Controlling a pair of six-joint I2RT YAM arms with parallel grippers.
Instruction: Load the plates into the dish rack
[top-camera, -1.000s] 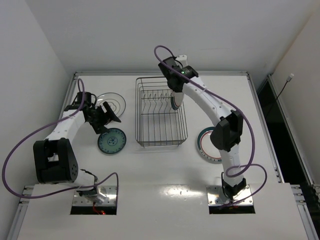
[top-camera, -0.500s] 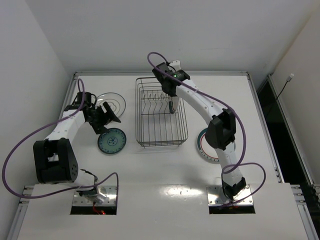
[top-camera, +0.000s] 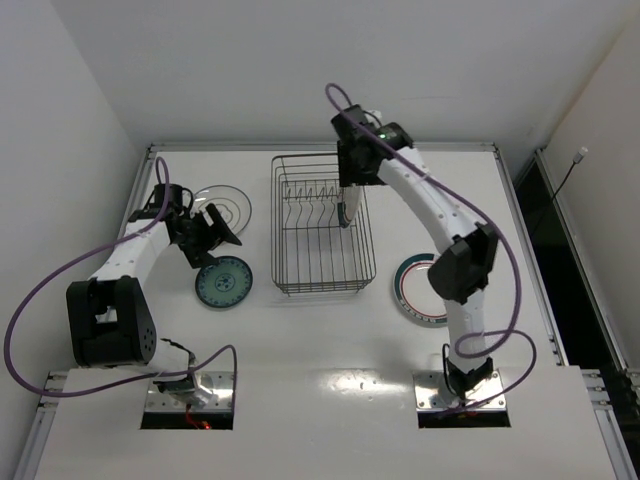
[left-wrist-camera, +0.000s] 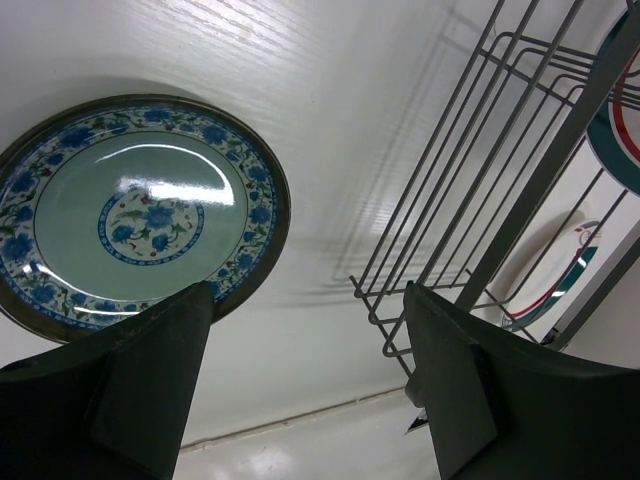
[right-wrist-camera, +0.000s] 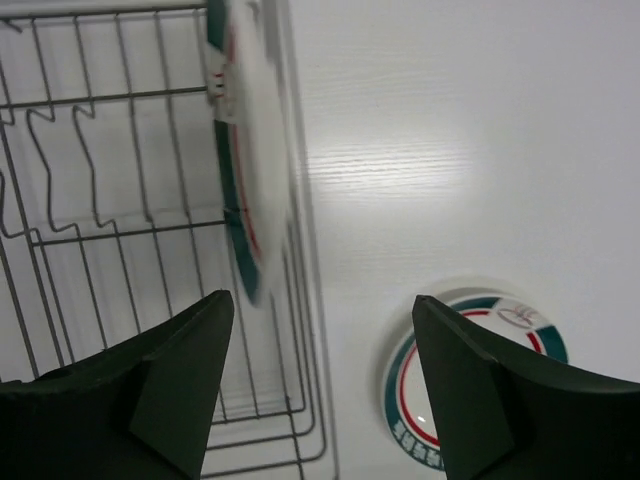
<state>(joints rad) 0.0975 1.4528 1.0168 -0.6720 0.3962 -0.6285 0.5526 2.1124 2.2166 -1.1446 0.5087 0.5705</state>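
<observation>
My right gripper will swing back and turn first, then lower to the flat second plate's rim farthest from the rack.
The black wire dish rack (top-camera: 312, 255) stands mid-table. One white plate with a green-and-red rim (top-camera: 347, 212) stands on edge by the rack's right wall, blurred in the right wrist view (right-wrist-camera: 250, 170). My right gripper (top-camera: 346, 188) hovers open just above it, with nothing between its fingers (right-wrist-camera: 322, 298). A second such plate (top-camera: 410, 287) lies flat right of the rack, partly under the right arm. The teal patterned plate (top-camera: 223, 282) and the pale greyish ringed plate (top-camera: 225, 203) lie left of the rack. My left gripper (top-camera: 218, 240) hangs open and empty between them, above the teal plate's (left-wrist-camera: 140, 215) edge.
The rack's upright prongs (top-camera: 312, 192) fill its far half, and its corner (left-wrist-camera: 420, 300) sits close to my left fingers. The table's raised border (top-camera: 320, 147) runs along the back, with white walls on the left and behind.
My right gripper opened and let go of the white plate, which now stands in the rack. The right wrist swung slightly right. The left arm stayed still.
</observation>
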